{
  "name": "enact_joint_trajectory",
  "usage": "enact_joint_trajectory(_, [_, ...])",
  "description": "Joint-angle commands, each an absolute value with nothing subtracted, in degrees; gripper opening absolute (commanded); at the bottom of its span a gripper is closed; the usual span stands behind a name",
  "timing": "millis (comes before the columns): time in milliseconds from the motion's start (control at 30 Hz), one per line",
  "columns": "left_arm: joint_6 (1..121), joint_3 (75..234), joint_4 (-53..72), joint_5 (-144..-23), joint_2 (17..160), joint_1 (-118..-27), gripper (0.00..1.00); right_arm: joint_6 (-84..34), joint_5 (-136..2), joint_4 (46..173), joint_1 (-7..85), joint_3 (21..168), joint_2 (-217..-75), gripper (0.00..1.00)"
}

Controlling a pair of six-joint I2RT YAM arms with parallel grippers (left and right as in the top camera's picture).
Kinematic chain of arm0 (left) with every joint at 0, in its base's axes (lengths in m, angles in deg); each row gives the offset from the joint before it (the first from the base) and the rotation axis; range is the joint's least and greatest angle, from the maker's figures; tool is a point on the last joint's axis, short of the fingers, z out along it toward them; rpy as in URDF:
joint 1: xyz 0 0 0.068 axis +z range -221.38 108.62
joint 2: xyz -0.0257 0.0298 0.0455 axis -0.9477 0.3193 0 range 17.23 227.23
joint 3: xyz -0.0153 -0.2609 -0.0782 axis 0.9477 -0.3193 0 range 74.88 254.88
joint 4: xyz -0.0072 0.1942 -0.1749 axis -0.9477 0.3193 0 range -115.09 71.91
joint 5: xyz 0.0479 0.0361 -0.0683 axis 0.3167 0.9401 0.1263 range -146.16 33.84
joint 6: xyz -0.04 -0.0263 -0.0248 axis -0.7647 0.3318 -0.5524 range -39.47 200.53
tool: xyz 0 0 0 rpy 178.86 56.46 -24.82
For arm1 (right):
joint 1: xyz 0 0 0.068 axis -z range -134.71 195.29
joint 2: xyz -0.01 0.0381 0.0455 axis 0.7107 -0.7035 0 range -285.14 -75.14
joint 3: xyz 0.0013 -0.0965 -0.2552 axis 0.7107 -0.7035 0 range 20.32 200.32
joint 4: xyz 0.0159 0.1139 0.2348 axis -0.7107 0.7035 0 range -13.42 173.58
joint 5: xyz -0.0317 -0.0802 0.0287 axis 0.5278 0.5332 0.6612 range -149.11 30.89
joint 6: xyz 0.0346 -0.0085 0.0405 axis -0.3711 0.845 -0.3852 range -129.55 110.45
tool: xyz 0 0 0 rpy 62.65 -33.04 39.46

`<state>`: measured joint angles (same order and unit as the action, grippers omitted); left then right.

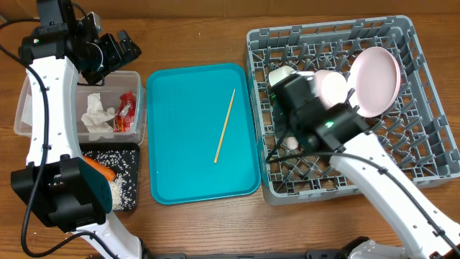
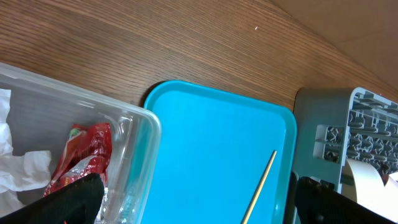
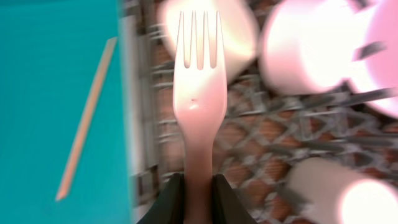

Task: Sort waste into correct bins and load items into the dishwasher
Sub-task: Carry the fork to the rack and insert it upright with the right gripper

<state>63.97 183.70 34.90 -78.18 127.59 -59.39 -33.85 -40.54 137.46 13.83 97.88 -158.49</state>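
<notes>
I will move my right gripper toward the pink plate [image 1: 375,79] next and lower the fork between the white dishes, where the bare grid shows.
My right gripper [image 3: 199,186] is shut on the handle of the white plastic fork [image 3: 199,93], tines pointing away, above the left part of the grey dishwasher rack [image 1: 424,155]. In the overhead view the right gripper [image 1: 287,104] hides the fork. A pink plate [image 1: 375,79], a white bowl [image 1: 332,86] and a white cup [image 1: 282,74] stand in the rack. The chopstick [image 1: 224,126] lies on the teal tray [image 1: 180,165]. My left gripper [image 2: 199,208] hangs open over the clear tub's [image 1: 29,108] far right corner; the tub holds napkins [image 1: 97,115] and a red wrapper [image 1: 127,111].
The black tray [image 1: 133,155] in front of the clear tub holds rice scraps and an orange carrot [image 1: 100,170]. Another white dish [image 1: 291,142] sits low in the rack beside my right arm. Bare wooden table runs along the front edge.
</notes>
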Motion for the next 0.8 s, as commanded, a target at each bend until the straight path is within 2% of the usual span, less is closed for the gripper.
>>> enact_joint_trajectory(0, [63.4,184.9,34.9,-78.0,126.6,-59.9,1.00,-28.4,-36.4,137.4,18.3,97.4,-157.7,0.04])
enact_joint_trajectory(300, [63.4,184.9,34.9,-78.0,126.6,-59.9,1.00,-24.7,-38.1,137.5,27.0,97.4,-162.1,0.04])
enact_joint_trajectory(767, [63.4,184.9,34.9,-78.0,126.6,-59.9,1.00,-18.0,-39.9,140.8,27.4,97.4,-169.4,0.04])
